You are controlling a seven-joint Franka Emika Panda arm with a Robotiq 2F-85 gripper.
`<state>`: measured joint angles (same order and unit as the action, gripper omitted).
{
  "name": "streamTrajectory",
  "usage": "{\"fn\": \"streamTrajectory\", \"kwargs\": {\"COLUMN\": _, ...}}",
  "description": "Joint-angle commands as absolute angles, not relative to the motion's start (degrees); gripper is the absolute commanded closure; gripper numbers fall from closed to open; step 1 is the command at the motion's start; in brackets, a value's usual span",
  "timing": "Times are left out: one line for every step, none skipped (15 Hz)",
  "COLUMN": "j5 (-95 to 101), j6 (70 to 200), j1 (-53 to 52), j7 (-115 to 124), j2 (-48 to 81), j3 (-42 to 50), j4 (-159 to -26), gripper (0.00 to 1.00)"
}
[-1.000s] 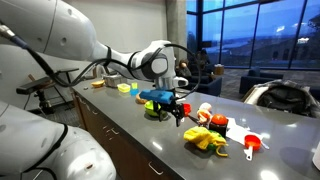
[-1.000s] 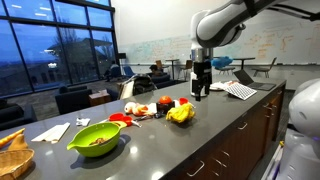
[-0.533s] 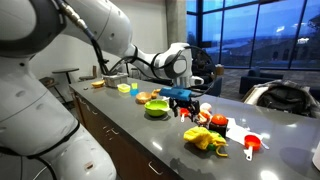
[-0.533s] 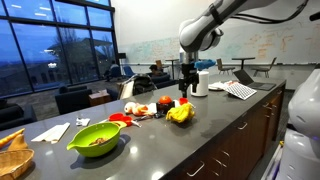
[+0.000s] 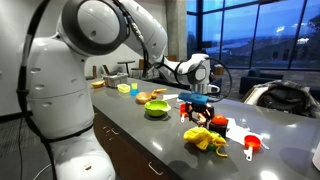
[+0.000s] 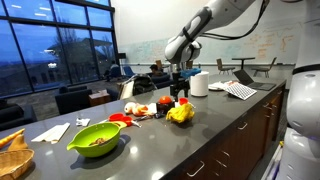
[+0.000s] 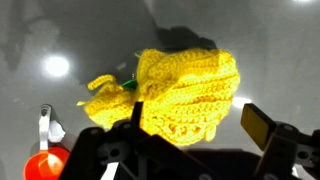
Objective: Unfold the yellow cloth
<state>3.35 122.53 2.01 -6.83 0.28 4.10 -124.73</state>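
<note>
I need to lower my gripper onto the raised middle of the yellow cloth and close it there, since the knitted heap is below my gripper, between its open fingers.
The yellow cloth (image 7: 185,90) is a crumpled knitted heap on the dark grey counter. It fills the middle of the wrist view and also shows in both exterior views (image 5: 205,140) (image 6: 181,114). My gripper (image 7: 200,135) is open and empty, just above the cloth, with one finger on each side of the heap's near edge. In both exterior views the gripper (image 5: 197,105) (image 6: 182,93) points down, a little above the cloth.
Red toy utensils (image 5: 218,125) (image 6: 140,112) lie right beside the cloth, and one red piece shows in the wrist view (image 7: 45,165). A green bowl (image 5: 157,109) (image 6: 97,138) stands further along the counter. A paper roll (image 6: 199,84) and papers (image 6: 240,90) are beyond.
The arm has moved in over the counter to a spot above the yellow cloth. The gripper stays open. The cloth has not moved.
</note>
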Motion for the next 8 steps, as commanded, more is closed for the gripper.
{"fn": "streamTrajectory", "kwargs": {"j5": 1.84, "j6": 121.56, "j1": 3.4, "j7": -6.9, "j2": 6.28, "j3": 4.36, "j4": -119.05, "gripper": 0.0}}
{"fn": "streamTrajectory", "kwargs": {"j5": 1.47, "j6": 121.77, "j1": 3.71, "j7": -6.87, "j2": 7.48, "j3": 4.34, "j4": -118.58, "gripper": 0.0}}
{"fn": "streamTrajectory", "kwargs": {"j5": 1.09, "j6": 121.87, "j1": 4.04, "j7": -6.78, "j2": 8.57, "j3": 4.36, "j4": -118.11, "gripper": 0.0}}
{"fn": "streamTrajectory", "kwargs": {"j5": 0.73, "j6": 121.88, "j1": 4.36, "j7": -6.71, "j2": 9.45, "j3": 4.41, "j4": -117.76, "gripper": 0.0}}
{"fn": "streamTrajectory", "kwargs": {"j5": 0.25, "j6": 121.67, "j1": 4.71, "j7": -6.75, "j2": 10.1, "j3": 4.47, "j4": -117.48, "gripper": 0.0}}
{"fn": "streamTrajectory", "kwargs": {"j5": -0.1, "j6": 121.64, "j1": 4.99, "j7": -6.61, "j2": 10.71, "j3": 4.52, "j4": -117.4, "gripper": 0.0}}
{"fn": "streamTrajectory", "kwargs": {"j5": -0.69, "j6": 121.6, "j1": 5.32, "j7": -6.56, "j2": 11.24, "j3": 4.6, "j4": -117.43, "gripper": 0.0}}
{"fn": "streamTrajectory", "kwargs": {"j5": -0.95, "j6": 121.45, "j1": 5.59, "j7": -6.44, "j2": 11.62, "j3": 4.71, "j4": -117.54, "gripper": 0.0}}
